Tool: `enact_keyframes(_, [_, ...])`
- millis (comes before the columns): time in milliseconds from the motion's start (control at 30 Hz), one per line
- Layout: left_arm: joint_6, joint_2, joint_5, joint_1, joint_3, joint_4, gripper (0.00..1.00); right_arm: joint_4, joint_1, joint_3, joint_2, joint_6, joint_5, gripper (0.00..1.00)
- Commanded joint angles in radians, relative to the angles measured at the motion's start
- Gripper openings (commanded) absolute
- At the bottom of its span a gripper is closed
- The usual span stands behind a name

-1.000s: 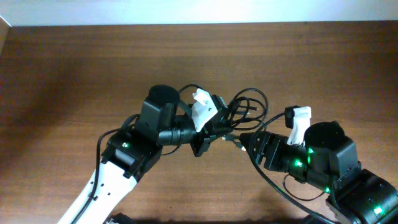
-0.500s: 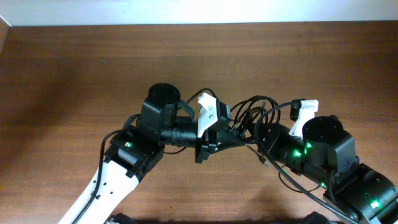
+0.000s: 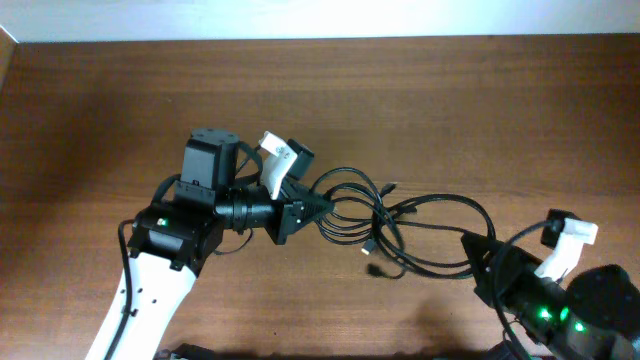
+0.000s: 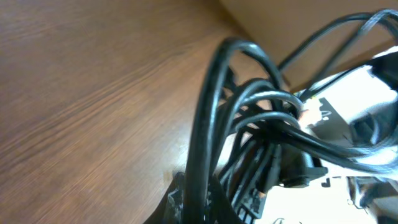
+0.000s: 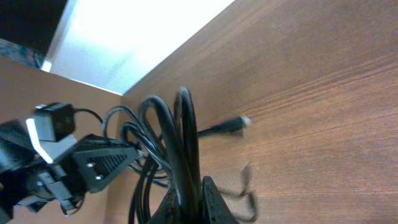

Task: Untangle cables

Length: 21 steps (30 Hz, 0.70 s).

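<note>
The left gripper draws slightly to the left in the overhead view next and releases the looped cord end (image 3: pixel 328 209) (image 4: pixel 199 165), as my right gripper holds the other.
The cables (image 3: pixel 383 213) are thin black cords, pulled out in long loops just above the table between my two grippers. My left gripper (image 3: pixel 316 203) is shut on their left end, and in the left wrist view the cords (image 4: pixel 214 124) rise from between its jaws (image 4: pixel 208 200). My right gripper (image 3: pixel 470 243), at the lower right, is shut on the right end; the right wrist view shows cords (image 5: pixel 186 143) pinched at its tips (image 5: pixel 190 202). Small plug ends (image 3: pixel 372 246) dangle near the middle, above the wood.
The brown wooden table (image 3: pixel 120 110) runs to a pale wall along the far edge (image 3: pixel 320 38). My left arm (image 3: pixel 190 230) reaches in from the lower left. The right arm body (image 3: pixel 570 305) sits at the lower right corner.
My right gripper has closed on the cables. The two arms have drawn apart, left one leftward, right one to the lower right. The tight bundle is now stretched into long loops.
</note>
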Motion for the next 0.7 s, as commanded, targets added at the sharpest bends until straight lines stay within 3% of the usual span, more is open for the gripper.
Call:
enact_keyframes(0, [0.001,-0.010,-0.240,0.025,0.006,-0.035,0.11,0.015,-0.006,0.011,-0.035,-0.010,0.090,0.05])
enact_keyframes(100, [0.002,-0.010,-0.329,0.025,0.006,-0.066,0.07,0.029,-0.006,0.011,-0.035,-0.010,0.090,0.05])
enact_keyframes(133, [0.001,-0.010,-0.323,0.025,0.006,-0.064,0.00,0.028,-0.006,0.011,-0.035,-0.010,0.088,0.06])
enact_keyframes(167, [0.001,-0.010,-0.312,0.024,0.006,-0.065,0.00,0.029,-0.006,0.011,-0.035,-0.011,0.086,0.08])
enact_keyframes(233, [0.048,-0.010,-0.151,0.024,0.006,-0.057,0.05,0.029,-0.006,0.011,-0.035,-0.011,0.087,0.09])
enact_keyframes(267, [0.155,-0.010,-0.004,0.020,0.006,-0.058,0.14,0.029,-0.006,0.011,-0.035,-0.011,0.086,0.09])
enact_keyframes(300, [0.242,-0.010,0.094,0.013,0.006,-0.065,0.29,0.031,-0.006,0.011,-0.035,-0.011,0.082,0.09])
enact_keyframes(400, [0.291,-0.010,0.119,-0.051,0.006,-0.064,0.89,0.076,-0.005,0.011,-0.035,-0.115,-0.032,0.09])
enact_keyframes(433, [0.291,-0.010,0.119,-0.074,0.006,-0.064,0.99,0.083,-0.005,0.011,-0.035,-0.194,-0.072,0.09])
enact_keyframes(600, [0.290,-0.010,0.093,-0.185,0.006,-0.034,0.99,0.132,-0.005,0.010,-0.025,-0.541,-0.304,0.08])
enact_keyframes(667, [0.224,-0.002,-0.001,-0.226,0.006,-0.030,0.99,0.155,-0.005,0.010,-0.021,-0.586,-0.305,0.08])
